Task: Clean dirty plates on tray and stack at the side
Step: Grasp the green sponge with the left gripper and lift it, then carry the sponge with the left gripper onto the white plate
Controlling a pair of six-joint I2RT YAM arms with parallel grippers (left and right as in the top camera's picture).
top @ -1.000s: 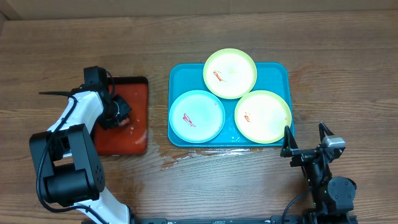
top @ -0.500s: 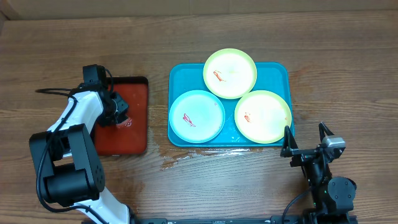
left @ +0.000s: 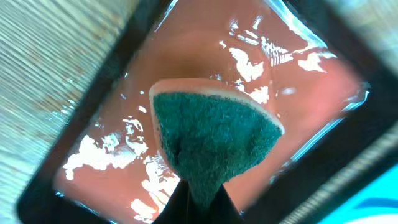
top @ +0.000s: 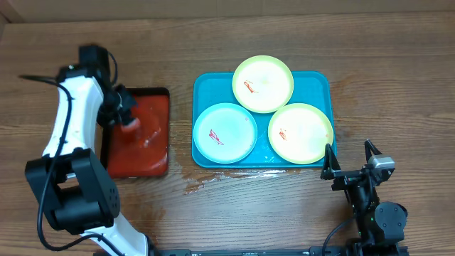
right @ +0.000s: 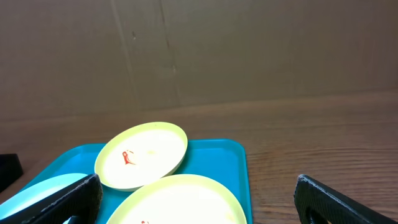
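My left gripper should next move across and down to let go of the sponge on the blue-white plate (top: 228, 131), because the plate lies to the gripper's right in the overhead view.
Three dirty plates lie on the turquoise tray (top: 320, 82): a yellow-green one (top: 263, 83) at the back, a blue-white one (top: 225, 132) at front left, a yellow-green one (top: 300, 133) at front right. Each has a small red smear. My left gripper (top: 125, 122) is shut on a green-faced sponge (left: 214, 140) and holds it above the wet red tray (top: 153, 139). My right gripper (top: 350, 165) is open and empty, just off the turquoise tray's front right corner. The right wrist view shows the back plate (right: 142, 154), the front right plate (right: 180, 202) and the tray (right: 217, 162).
The red tray with black rim (left: 112, 81) holds shiny water. A wet patch (top: 213, 179) spreads on the wooden table in front of the turquoise tray. A brown cardboard wall (right: 199, 56) stands behind the table.
My left arm has risen and swung back, lifting the sponge off the red tray's surface. The right arm and the plates have not moved.
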